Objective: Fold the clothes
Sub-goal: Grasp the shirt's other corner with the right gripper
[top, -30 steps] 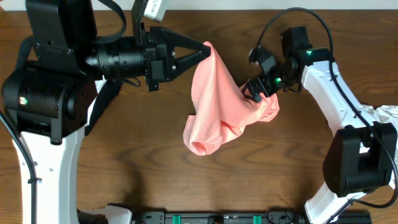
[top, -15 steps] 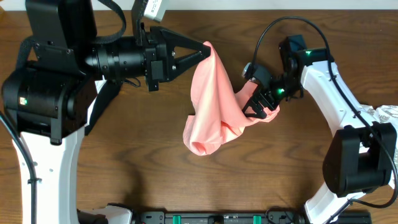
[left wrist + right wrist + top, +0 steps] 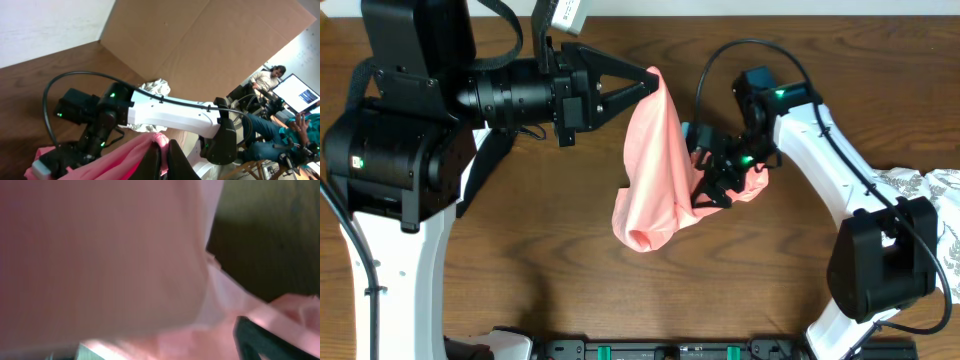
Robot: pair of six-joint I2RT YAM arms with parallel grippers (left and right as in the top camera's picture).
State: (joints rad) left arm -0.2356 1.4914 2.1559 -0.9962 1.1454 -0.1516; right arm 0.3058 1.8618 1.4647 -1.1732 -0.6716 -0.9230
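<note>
My left gripper should next move outward, to the left in the overhead view, and down onto the bare far tabletop to release, because the garment hangs bunched.
The clothes, one salmon-pink garment, hang from my left gripper, which is shut on a top edge; the lower end bunches on the wooden table. In the left wrist view the pink fabric is pinched between the black fingertips of that gripper. My right gripper presses into the garment's right side, jaws spread wide. In the right wrist view, blurred pink cloth fills the frame and lies between the fingers of that gripper; one dark finger shows at the lower right.
A white cloth with grey leaf print lies at the table's right edge, also visible behind the right arm. A cardboard wall stands beyond the table, with people and screens past it.
My right gripper has moved left and slightly down, into the hanging garment's right side, pushing that lobe inward. The left gripper has stayed still, holding the fabric.
</note>
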